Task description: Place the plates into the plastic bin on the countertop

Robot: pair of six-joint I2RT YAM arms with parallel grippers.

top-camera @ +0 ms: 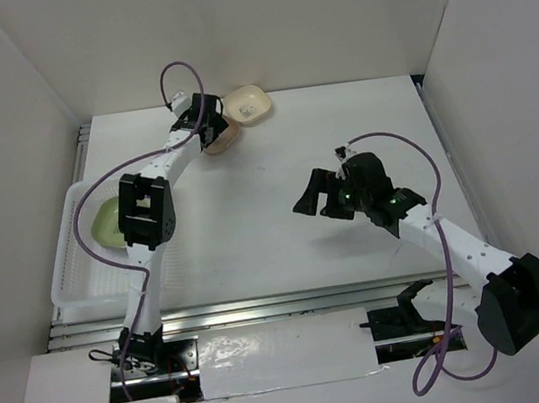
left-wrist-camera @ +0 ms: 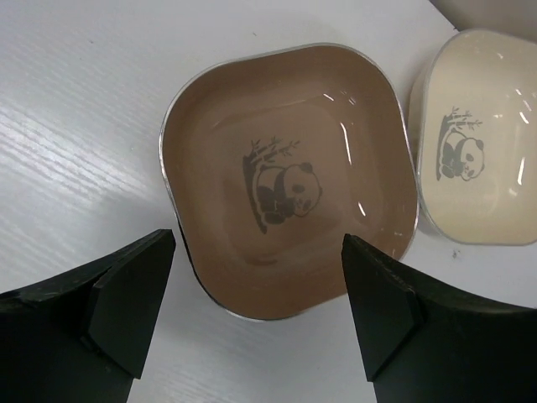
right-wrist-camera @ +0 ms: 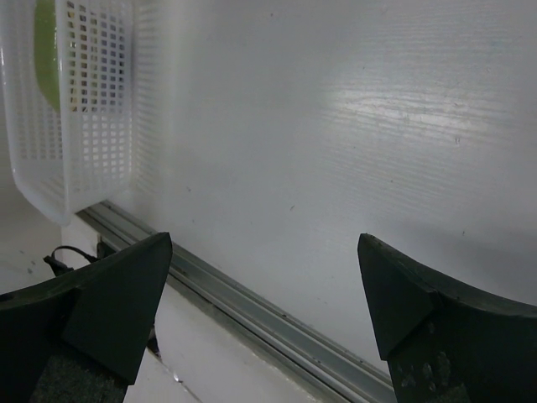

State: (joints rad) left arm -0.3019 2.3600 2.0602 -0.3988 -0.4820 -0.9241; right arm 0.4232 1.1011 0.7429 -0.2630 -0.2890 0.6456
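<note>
The brown plate's near rim [top-camera: 210, 152] [left-wrist-camera: 185, 245] is below, on the left in the wrist view, so my left gripper will next go down toward that side with its fingers open around the rim of the plate.
A brown plate [left-wrist-camera: 289, 180] with a panda print lies on the countertop [top-camera: 286, 249] at the back; it also shows in the top view [top-camera: 227, 138]. A cream plate [left-wrist-camera: 478, 143] lies just to its right, near the back wall [top-camera: 249, 103]. My left gripper [left-wrist-camera: 258, 281] is open and empty, hovering over the brown plate's near edge, above the plate in the top view [top-camera: 201, 121]. A green plate [top-camera: 108, 224] lies in the plastic bin [top-camera: 73, 277] at the left edge. My right gripper [top-camera: 311, 201] is open and empty above the middle of the countertop. Other plates are out of view.
White walls enclose the countertop on three sides. A metal rail [right-wrist-camera: 252, 311] runs along the near edge. In the right wrist view my right gripper [right-wrist-camera: 264, 285] faces bare countertop, with the bin [right-wrist-camera: 75, 109] at the upper left, far off, the green plate [right-wrist-camera: 46, 50] inside.
</note>
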